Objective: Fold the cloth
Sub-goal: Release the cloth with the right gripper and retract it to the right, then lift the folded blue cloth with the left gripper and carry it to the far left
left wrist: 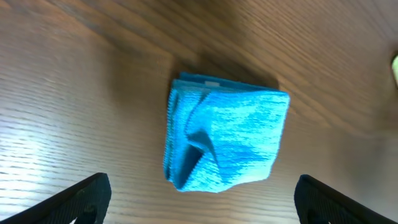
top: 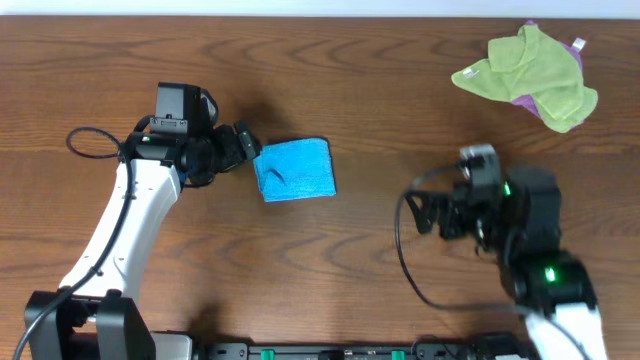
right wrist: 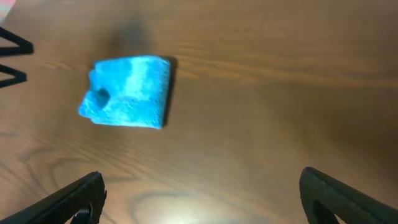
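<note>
My left gripper lowers with spread fingers onto the sky-blue cloth's near corner (top: pixel 270 190) (left wrist: pixel 187 172) next and closes, since that corner puckers into an open fold.
The sky-blue cloth (top: pixel 295 168) lies folded into a small thick rectangle on the wooden table, left of centre. It also shows in the left wrist view (left wrist: pixel 224 140) with its white tag at the top edge, and in the right wrist view (right wrist: pixel 127 92). My left gripper (top: pixel 245 147) is open and empty, just left of the cloth, its fingers spread wide (left wrist: pixel 202 202). My right gripper (top: pixel 425 212) is open and empty, well to the right of the cloth, over bare table (right wrist: pixel 202 199).
A yellow-green cloth (top: pixel 527 75) lies crumpled over a purple cloth (top: pixel 577 46) at the back right corner. The left arm's black cable (top: pixel 85 140) loops at the left. The right arm's cable (top: pixel 405 255) hangs near the front edge.
</note>
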Controlling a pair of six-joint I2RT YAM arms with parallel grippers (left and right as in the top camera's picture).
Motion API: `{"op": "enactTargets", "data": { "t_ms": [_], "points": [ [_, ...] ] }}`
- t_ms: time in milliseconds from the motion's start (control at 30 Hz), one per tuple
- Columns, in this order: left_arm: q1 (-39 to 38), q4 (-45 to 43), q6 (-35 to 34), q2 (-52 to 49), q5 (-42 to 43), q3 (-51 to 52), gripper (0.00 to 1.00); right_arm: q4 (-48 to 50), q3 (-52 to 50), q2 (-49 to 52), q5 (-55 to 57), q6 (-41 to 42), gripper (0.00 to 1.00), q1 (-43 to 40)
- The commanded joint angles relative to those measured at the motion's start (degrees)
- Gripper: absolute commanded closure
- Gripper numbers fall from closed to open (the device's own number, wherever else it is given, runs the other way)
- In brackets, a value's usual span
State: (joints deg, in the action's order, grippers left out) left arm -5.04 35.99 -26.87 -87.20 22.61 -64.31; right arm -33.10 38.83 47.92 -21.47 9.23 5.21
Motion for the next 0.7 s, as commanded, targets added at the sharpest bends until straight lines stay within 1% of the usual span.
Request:
{"op": "enactTargets", "data": {
  "t_ms": [0,133,300,467,667],
  "points": [
    [-0.1,0.2,-1.5,0.9,4.1,1.5,0.05,-0.8,-5.6,-7.6,-0.1,4.0,0.01,-1.6],
    [-0.3,0.1,-2.6,0.9,6.1,4.3,0.05,-3.1,-11.2,-17.1,-0.2,7.0,0.01,-1.9],
    [-0.3,-1.9,-3.7,0.9,9.6,8.5,0.05,-6.1,-15.0,-25.2,0.1,9.4,0.01,-1.9],
    [-0.5,-8.3,-7.3,0.9,12.5,14.1,0.05,-6.9,-15.4,-27.2,0.1,9.6,0.01,-1.9],
    [-2.3,-19.5,-14.8,0.9,13.0,21.5,0.05,-7.0,-15.4,-27.1,0.1,9.6,0.01,-1.9]
  ]
}}
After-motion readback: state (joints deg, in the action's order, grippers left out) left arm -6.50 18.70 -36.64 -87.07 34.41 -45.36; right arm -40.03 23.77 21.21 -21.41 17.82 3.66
